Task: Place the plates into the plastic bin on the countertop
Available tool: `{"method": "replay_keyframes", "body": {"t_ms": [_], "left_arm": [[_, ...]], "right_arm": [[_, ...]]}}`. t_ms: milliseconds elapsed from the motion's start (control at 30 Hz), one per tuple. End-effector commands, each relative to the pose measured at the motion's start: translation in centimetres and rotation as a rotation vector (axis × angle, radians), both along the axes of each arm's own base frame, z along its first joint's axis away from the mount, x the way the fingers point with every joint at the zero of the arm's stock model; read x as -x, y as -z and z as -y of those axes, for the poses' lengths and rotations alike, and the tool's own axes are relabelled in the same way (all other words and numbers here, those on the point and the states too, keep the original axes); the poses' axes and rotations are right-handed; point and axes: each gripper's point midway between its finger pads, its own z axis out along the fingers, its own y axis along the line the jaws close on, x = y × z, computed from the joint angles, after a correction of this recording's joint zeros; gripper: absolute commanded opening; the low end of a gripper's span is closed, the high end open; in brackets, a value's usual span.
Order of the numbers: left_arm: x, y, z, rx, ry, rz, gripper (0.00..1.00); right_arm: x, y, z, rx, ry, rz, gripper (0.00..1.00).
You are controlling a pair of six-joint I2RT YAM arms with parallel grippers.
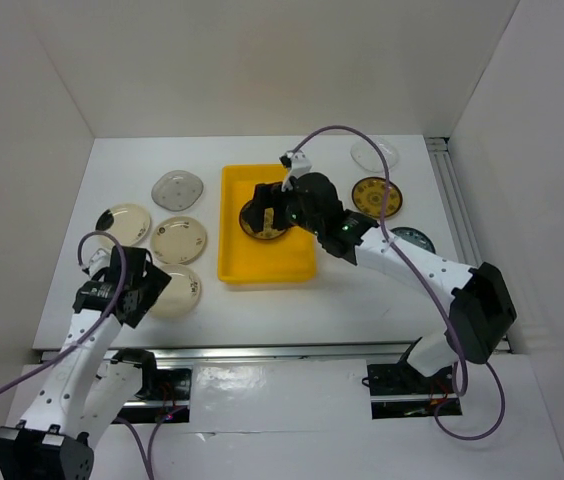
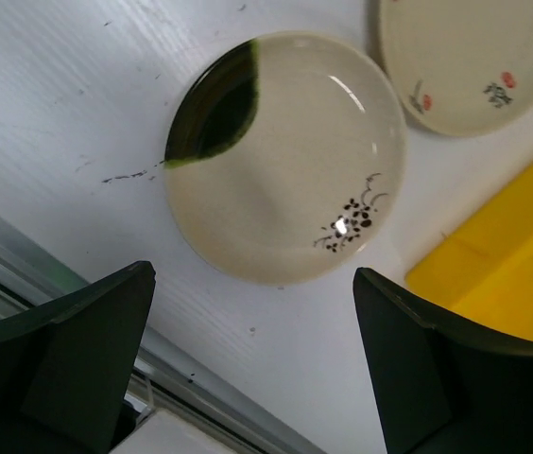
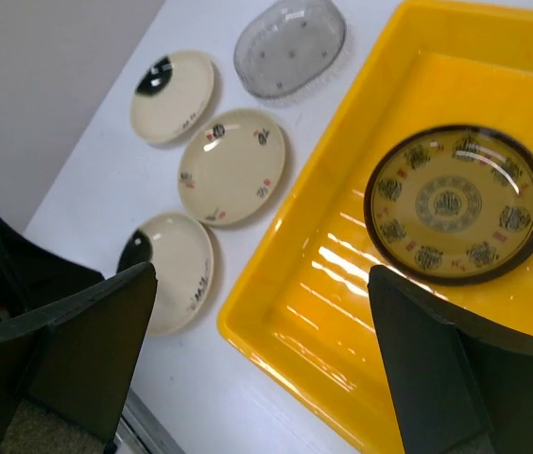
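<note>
I will next lower my left gripper onto the cream plate's rim (image 1: 153,308) (image 2: 171,186) beside the dark patch, away from the bin, since bare countertop there gives a finger room.
The yellow plastic bin (image 1: 297,262) stands mid-countertop and holds one dark brown gold-patterned plate (image 3: 455,203), which also shows in the top view (image 1: 265,236). My right gripper (image 1: 258,214) hovers open and empty over the bin; in its wrist view (image 3: 262,359) the jaws stand wide apart. My left gripper (image 1: 152,292) is open and empty just left of a cream plate with a dark patch (image 1: 182,290). In the left wrist view that plate (image 2: 285,156) lies beyond the gripper (image 2: 252,369). A second brown plate (image 1: 377,197) lies right of the bin.
Left of the bin lie a grey glassy plate (image 1: 178,187), a cream dark-patch plate (image 1: 124,224) and a cream flowered plate (image 1: 179,240). Right of it lie a clear plate (image 1: 374,153) and a dark greyish plate (image 1: 412,240). White walls enclose the countertop (image 1: 362,290).
</note>
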Motion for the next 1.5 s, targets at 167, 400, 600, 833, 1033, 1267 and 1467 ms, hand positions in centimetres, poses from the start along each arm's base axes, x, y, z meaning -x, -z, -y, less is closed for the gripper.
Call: {"method": "replay_keyframes", "body": {"t_ms": [167, 400, 600, 833, 1033, 1267, 1467], "left_arm": [[-0.1, 5.2, 0.8, 0.145, -0.144, -0.019, 0.98], [0.3, 7.1, 0.2, 0.138, -0.207, -0.008, 0.94], [0.7, 9.2, -0.3, 0.118, -0.238, -0.042, 0.82], [1.5, 11.1, -0.3, 0.117, -0.248, -0.075, 0.65], [1.9, 11.3, -0.3, 0.118, -0.257, -0.09, 0.42], [2.9, 12.0, -0.1, 0.13, -0.28, -0.134, 0.07], [2.3, 10.5, 0.3, 0.156, -0.259, -0.085, 0.0]], "right_arm": [[2.8, 1.5, 0.8, 0.007, -0.132, 0.005, 1.0], [3.2, 1.3, 3.0, -0.002, -0.131, 0.015, 1.0], [2.8, 1.4, 4.4, -0.038, -0.106, 0.001, 1.0], [2.4, 1.0, 5.4, -0.06, -0.08, -0.002, 1.0], [2.4, 0.1, 6.3, -0.091, -0.053, -0.004, 1.0], [2.1, -1.0, 7.5, -0.115, -0.021, 0.016, 1.0], [2.2, -1.7, 8.5, -0.121, -0.003, 0.026, 1.0]]}}
